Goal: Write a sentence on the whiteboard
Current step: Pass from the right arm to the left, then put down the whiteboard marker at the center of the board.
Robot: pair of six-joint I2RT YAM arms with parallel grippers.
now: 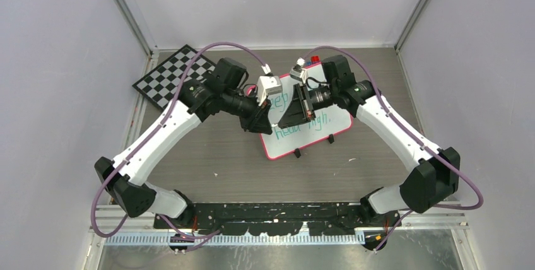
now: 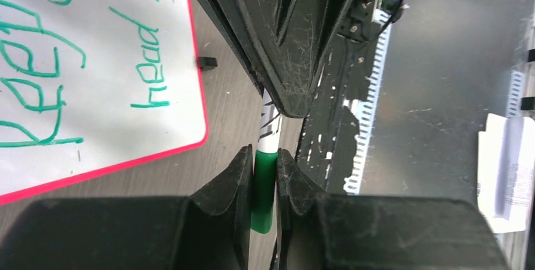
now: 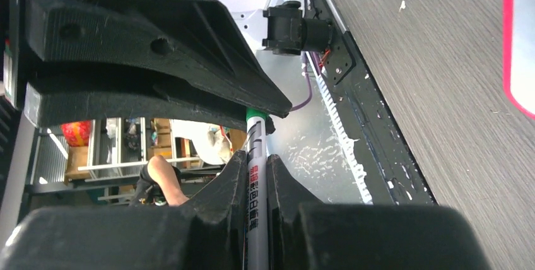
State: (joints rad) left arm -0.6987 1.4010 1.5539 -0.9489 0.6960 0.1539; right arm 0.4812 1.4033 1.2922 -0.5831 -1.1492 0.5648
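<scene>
The green sentence is written and the cap is on. My left gripper swings away from the whiteboard next and down onto empty table by the chessboard.
The whiteboard (image 1: 337, 120) lies mid-table, with a red-pink rim. The green sentence (image 1: 304, 126) "keep your head high." is on it, partly hidden by the grippers. Part of the lettering (image 2: 38, 81) shows in the left wrist view. Both grippers meet above the board's left part on one marker. My left gripper (image 2: 265, 164) is shut on the marker's green cap (image 2: 264, 188). The white barrel (image 2: 269, 122) runs up into the other gripper. My right gripper (image 3: 255, 164) is shut on the marker barrel (image 3: 255, 213). Its green end (image 3: 255, 116) disappears under my left gripper. From above, the left gripper (image 1: 260, 120) and the right gripper (image 1: 291, 112) nearly touch.
A black-and-white chessboard (image 1: 171, 74) lies at the back left. A small red and blue item (image 1: 313, 60) sits behind the whiteboard. Two black board feet (image 2: 206, 62) show by the rim. The black base rail (image 1: 277, 210) runs along the near edge.
</scene>
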